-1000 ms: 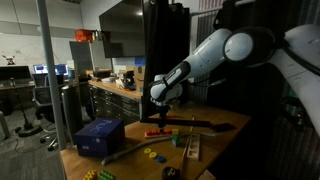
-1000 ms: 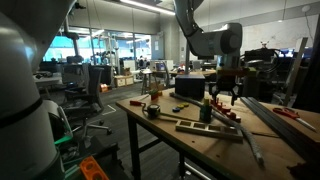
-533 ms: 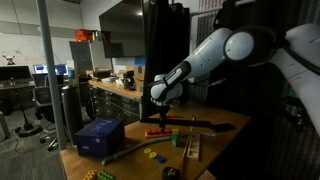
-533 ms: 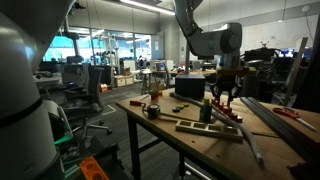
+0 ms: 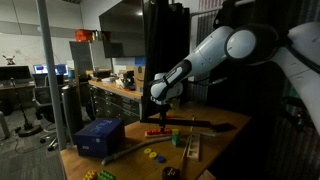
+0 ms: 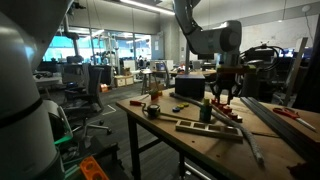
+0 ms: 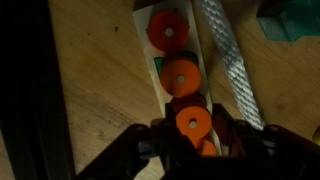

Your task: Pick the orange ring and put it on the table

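Next, my gripper will lift from the white strip [image 7: 150,45], swing past the white rope and lower beside the small coloured pieces to release the nearest orange ring, since bare table shows there.
In the wrist view four orange rings lie in a row on a white strip [image 7: 150,45] on the light wooden table [image 7: 90,70]. My gripper [image 7: 193,138] is shut on the nearest orange ring [image 7: 192,121], with a dark finger on each side of it. Two other rings [image 7: 181,76] [image 7: 167,30] lie further along the strip. In both exterior views the gripper [image 5: 160,104] [image 6: 222,98] points down, just above the table [image 5: 222,124] [image 6: 165,135].
A white rope [image 7: 226,62] runs beside the strip, with a green object [image 7: 290,25] past it. A blue box [image 5: 99,136], a red piece [image 5: 157,132] and small coloured pieces [image 5: 152,154] lie on the table. A wooden board [image 6: 205,127] lies near the gripper.
The arm has stayed in place. In the exterior views the fingers have drawn together from a wider spread.
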Tool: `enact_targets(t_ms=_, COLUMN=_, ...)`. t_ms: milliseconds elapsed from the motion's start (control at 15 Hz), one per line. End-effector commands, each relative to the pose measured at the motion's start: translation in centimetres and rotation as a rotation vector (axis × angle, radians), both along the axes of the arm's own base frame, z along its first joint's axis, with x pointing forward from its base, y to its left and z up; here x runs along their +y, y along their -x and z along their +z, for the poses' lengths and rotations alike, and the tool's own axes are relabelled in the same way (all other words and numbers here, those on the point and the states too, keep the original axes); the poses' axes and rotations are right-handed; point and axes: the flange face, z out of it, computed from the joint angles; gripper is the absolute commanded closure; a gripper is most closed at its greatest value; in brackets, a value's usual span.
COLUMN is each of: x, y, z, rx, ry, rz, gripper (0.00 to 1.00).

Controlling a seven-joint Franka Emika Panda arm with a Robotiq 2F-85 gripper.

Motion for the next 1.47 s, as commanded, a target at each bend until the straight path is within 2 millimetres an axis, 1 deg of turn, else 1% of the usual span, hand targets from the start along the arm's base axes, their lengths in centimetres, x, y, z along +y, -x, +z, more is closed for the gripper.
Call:
enact_targets(t_ms=0, x=0.6, y=0.8, z=2.9, rx=-0.028, ry=0.025, rz=0.000, gripper=0.78)
enact_targets(t_ms=267, x=1.6, y=1.5, z=4.9, rx=-0.030, ry=0.025, rz=-0.007, gripper=0.78)
enact_targets(t_ms=400, x=2.6, y=2.7, z=5.5, rx=0.000, ry=0.015, rz=-0.019, gripper=0.78)
enact_targets(t_ms=600, x=4.1, y=5.0, z=6.1, rx=0.043, ry=0.007, rz=-0.060, gripper=0.78)
enact_targets(t_ms=800, x=6.0, y=7.5, z=6.4, rx=0.073, ry=-0.009, rz=-0.090, gripper=0.78)
enact_targets(t_ms=933, x=7.3, y=9.0, z=6.2, rx=0.087, ry=-0.029, rz=-0.105, gripper=0.78)
enact_targets(t_ms=1067, x=8.1, y=10.7, z=5.8, rx=0.091, ry=-0.063, rz=-0.128, gripper=0.78)
enact_targets(t_ms=1400, x=9.0, y=14.1, z=4.0, rx=0.068, ry=-0.130, rz=-0.192, gripper=0.78)
